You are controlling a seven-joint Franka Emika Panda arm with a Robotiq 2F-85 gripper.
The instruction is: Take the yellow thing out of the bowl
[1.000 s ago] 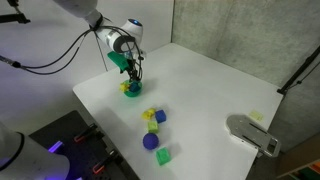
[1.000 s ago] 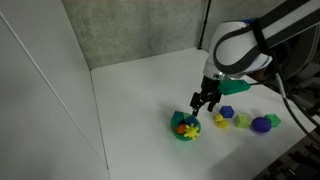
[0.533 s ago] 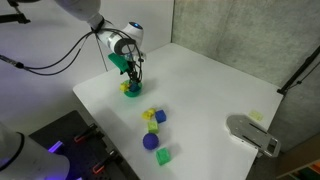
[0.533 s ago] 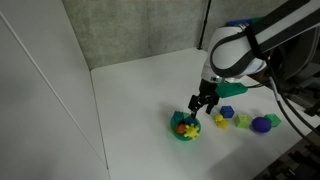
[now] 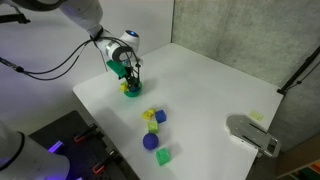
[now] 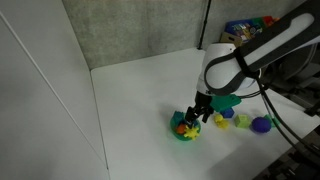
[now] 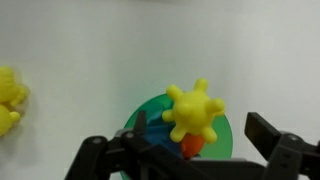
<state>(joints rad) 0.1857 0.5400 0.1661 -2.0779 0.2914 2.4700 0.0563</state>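
Observation:
The robot's gripper should next lower toward the bowl (image 7: 228, 133) around the yellow thing's knobbly body (image 7: 193, 111) and close, because the yellow thing is below the gripper, between the open fingers.
The yellow thing (image 7: 193, 112) is a knobbly bright yellow toy piece lying on top of an orange piece (image 7: 192, 147) and a blue piece (image 7: 150, 140) in the small green bowl (image 7: 228, 133). My gripper (image 7: 190, 160) is open just over the bowl, one finger on each side of the yellow thing without touching it. In both exterior views the gripper (image 5: 130, 78) (image 6: 197, 114) hangs low over the bowl (image 5: 131, 91) (image 6: 184, 130) near the table's edge, and the yellow thing (image 6: 191, 131) shows in the bowl.
Another small yellow block (image 7: 8, 102) lies left of the bowl. Loose toys lie in a row: yellow pieces (image 5: 151, 115) (image 6: 220, 120), a blue-purple ball (image 5: 150, 141) (image 6: 262, 124), a green cube (image 5: 162, 156). A grey device (image 5: 252, 133) sits at the white table's (image 5: 200, 80) corner.
The gripper has come down closer to the bowl and the arm has leaned further over it. The toys have not moved.

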